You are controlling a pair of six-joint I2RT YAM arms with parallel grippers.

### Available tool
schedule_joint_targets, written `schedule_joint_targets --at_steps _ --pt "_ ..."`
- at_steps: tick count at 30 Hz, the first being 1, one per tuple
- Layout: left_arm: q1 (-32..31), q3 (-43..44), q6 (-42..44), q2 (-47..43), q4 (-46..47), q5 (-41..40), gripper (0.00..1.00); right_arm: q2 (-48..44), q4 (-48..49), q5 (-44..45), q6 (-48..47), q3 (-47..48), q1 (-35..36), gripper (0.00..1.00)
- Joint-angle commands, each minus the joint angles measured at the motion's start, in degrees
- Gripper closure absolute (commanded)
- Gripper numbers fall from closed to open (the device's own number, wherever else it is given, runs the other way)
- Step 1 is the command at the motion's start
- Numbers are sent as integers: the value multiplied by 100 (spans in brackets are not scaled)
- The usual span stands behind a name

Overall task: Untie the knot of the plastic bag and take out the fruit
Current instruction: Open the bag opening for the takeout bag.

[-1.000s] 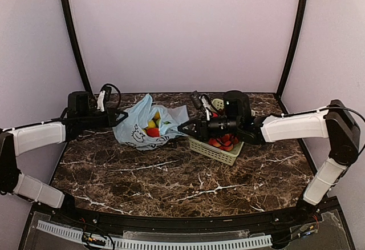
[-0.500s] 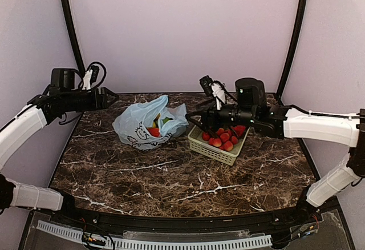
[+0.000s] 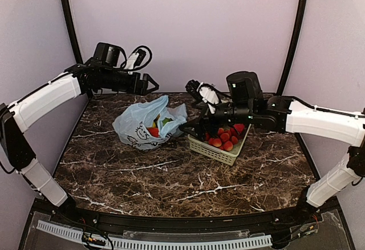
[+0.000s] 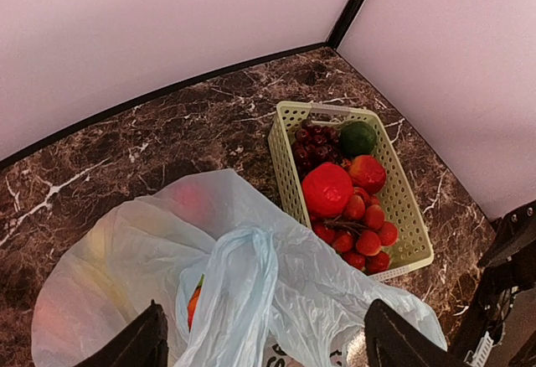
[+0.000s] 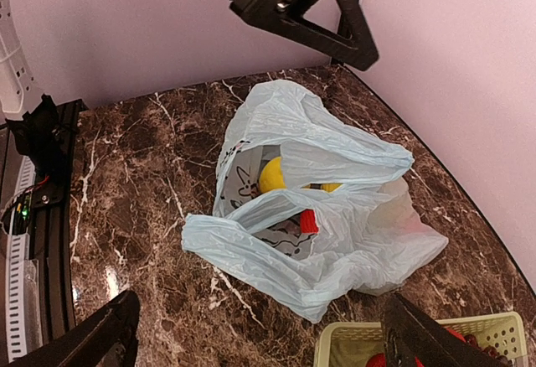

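I will next move my left gripper down and to the right in the top view onto the bag's bunched rim fold [image 3: 162, 102] [image 4: 249, 245], which stands up loose below my gripper on that side.
The light blue plastic bag [image 3: 140, 125] lies slack on the marble table, its mouth gaping. Its handle loops [image 4: 239, 275] hang loose and apart; the knot is out of view. Fruit shows inside the bag: a yellow piece [image 5: 272, 174], a red one [image 5: 308, 220] and an orange-red one [image 4: 194, 302]. My left gripper [image 3: 151, 84] hovers open above the bag's back edge, holding nothing [image 4: 266, 346]. Just right of the bag, my right gripper [image 3: 191, 127] stands open and raised, with nothing between its fingers [image 5: 268, 342].
A pale green lattice basket [image 3: 214, 153] stands right of the bag, touching its edge, and holds lychees on a twig, grapes, large red fruits and a dark green one [image 4: 358, 138]. Purple walls close in the back and sides. Bare marble lies in front of the bag.
Both grippers were shut on the bag's handles, pulling outward; they have let go and opened. My left arm rose and swung right over the bag. The bag has slackened.
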Motion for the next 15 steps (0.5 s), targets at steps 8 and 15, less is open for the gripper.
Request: schedule_joint_targets --at_steps 8,15 --pt "-482 1745 778 1595 -1045 -933 17 52 31 35 -53 -64 106 2" --pt "-636 2069 882 2060 -1451 -1382 16 5 66 86 -47 -138 104 2"
